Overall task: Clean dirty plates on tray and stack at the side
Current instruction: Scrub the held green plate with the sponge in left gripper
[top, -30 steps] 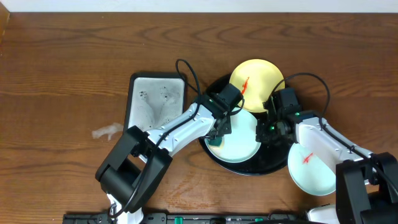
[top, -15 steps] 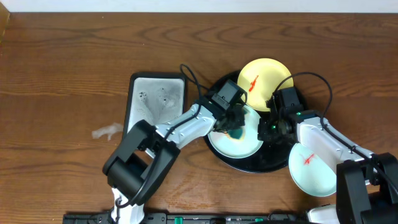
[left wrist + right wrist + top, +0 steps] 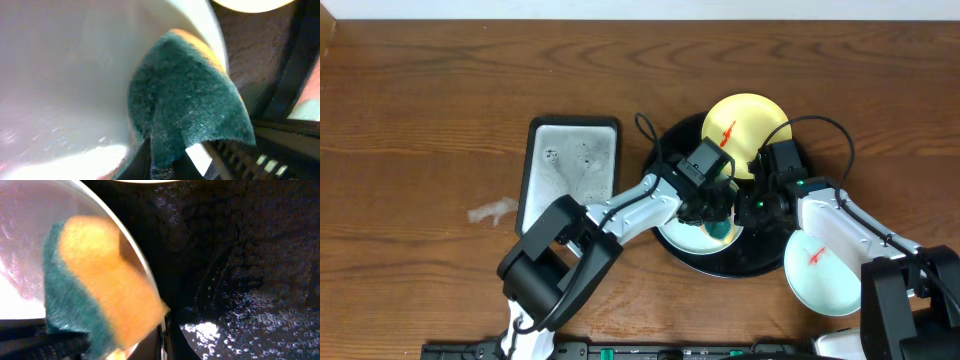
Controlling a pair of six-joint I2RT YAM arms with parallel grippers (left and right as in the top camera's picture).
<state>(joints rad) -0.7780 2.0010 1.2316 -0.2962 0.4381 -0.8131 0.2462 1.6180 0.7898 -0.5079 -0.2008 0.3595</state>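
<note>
The sponge (image 3: 721, 228) should go with my left gripper to the left in the overhead view, across the plate, and be released on the rectangular soapy tray (image 3: 550, 186), which is empty.
The black tray (image 3: 760, 262) holds a pale mint-blue plate (image 3: 685, 236); in the left wrist view this plate (image 3: 75, 75) looks white and wet. My left gripper (image 3: 716, 214) is shut on a green and orange sponge (image 3: 721, 228) and presses it on the plate's right edge. The sponge fills the left wrist view (image 3: 185, 110) and shows in the right wrist view (image 3: 100, 295). My right gripper (image 3: 754, 206) is shut on that plate's right rim (image 3: 150, 287). A pale yellow plate (image 3: 752, 112) with a red smear rests on the tray's far rim. A second mint-blue plate (image 3: 820, 272) with a red smear lies on the table to the right.
A rectangular soapy tray (image 3: 570, 165) lies left of the black tray. A crumpled clear scrap (image 3: 492, 211) lies further left. The wet black tray floor (image 3: 240, 255) shows beside the plate. Both arms crowd the tray's middle.
My left gripper has swept the sponge across the mint-blue plate from its left edge to its right edge. The yellow plate shifted slightly right. The right gripper has stayed on the rim.
</note>
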